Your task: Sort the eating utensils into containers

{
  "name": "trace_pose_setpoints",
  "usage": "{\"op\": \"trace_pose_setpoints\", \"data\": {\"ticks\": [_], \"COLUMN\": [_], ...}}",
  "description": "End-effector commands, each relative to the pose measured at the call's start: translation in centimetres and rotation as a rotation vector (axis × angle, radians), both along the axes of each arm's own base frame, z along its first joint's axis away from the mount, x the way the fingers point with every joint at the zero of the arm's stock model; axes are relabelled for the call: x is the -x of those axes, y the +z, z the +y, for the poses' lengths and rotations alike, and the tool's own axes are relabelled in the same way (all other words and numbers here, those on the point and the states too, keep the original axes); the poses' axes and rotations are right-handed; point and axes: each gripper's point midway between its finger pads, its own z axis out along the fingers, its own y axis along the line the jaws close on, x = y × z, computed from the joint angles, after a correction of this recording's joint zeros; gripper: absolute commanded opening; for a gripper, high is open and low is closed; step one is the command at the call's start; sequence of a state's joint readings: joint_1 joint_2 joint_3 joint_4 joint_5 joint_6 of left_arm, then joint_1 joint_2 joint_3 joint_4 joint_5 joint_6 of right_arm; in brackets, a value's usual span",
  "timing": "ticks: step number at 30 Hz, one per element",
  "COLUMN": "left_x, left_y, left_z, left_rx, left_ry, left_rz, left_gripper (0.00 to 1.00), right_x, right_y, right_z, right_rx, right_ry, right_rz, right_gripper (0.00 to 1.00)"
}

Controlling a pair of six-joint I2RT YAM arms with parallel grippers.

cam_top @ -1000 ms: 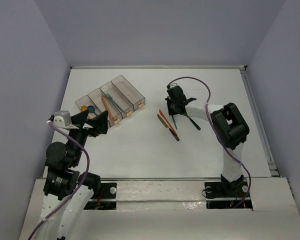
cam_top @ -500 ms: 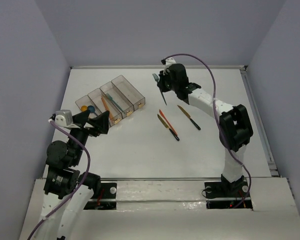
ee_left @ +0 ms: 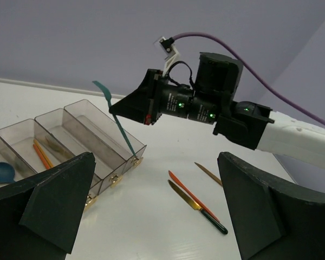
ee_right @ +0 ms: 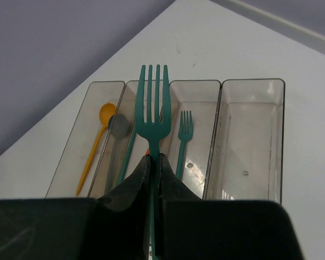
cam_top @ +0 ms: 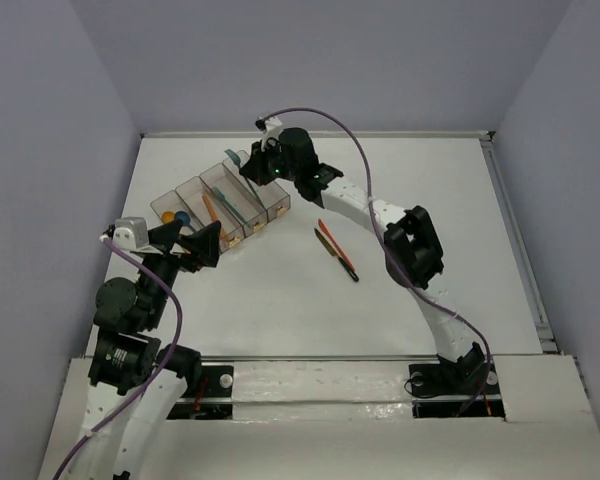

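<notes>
Next, my right gripper shifts left in the top view over the other teal fork's bin below it, then lowers and releases that fork's match.
My right gripper [cam_top: 252, 166] is shut on a teal fork [ee_right: 153, 108] and holds it, tines forward, above the row of four clear bins [cam_top: 272, 192]. In the right wrist view the bins [ee_right: 250, 157] hold an orange spoon [ee_right: 95, 145], a teal utensil [ee_right: 125, 154] and a second teal fork [ee_right: 182, 135]; the rightmost bin is bare. The held fork also shows in the left wrist view [ee_left: 118, 125]. My left gripper [cam_top: 188, 245] is open and empty, just in front of the bins' near ends.
An orange knife [cam_top: 330, 238] and a gold-bladed, dark-handled knife [cam_top: 338, 256] lie side by side on the white table right of the bins. Another gold knife [ee_left: 208, 173] shows behind them in the left wrist view. The table's raised rim [cam_top: 310, 133] runs behind the bins.
My right arm lifted the teal fork from the group of knives mid-table and swung it left to above the bins. My left arm barely moved.
</notes>
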State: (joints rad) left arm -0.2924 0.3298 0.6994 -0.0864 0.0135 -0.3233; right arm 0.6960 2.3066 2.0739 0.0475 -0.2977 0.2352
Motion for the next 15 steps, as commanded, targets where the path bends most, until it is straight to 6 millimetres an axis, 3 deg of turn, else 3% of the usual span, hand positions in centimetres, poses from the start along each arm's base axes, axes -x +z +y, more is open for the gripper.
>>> {"op": "trace_pose_setpoints", "data": {"ticks": [1,9,15], "left_x": [0.0,0.1,0.1], "left_y": [1.3,1.3,1.3], "left_z": [-0.3,-0.3,-0.3], "left_rx": [0.006,0.007,0.007], "left_ry": [-0.018,-0.017,-0.018], "left_rz": [-0.051,-0.054,-0.054], "left_gripper": [0.99,0.99,0.99], "right_x": [0.0,-1.0,-2.0], "right_y": [1.2,-0.5,-3.1], "right_z": [2.7,5.9,5.9], "right_rx": [-0.070,-0.089,-0.059], "right_ry": [0.046,0.045,0.004], "right_rz": [-0.016,-0.036,-0.018], "right_gripper": [0.00,0.00,0.06]}}
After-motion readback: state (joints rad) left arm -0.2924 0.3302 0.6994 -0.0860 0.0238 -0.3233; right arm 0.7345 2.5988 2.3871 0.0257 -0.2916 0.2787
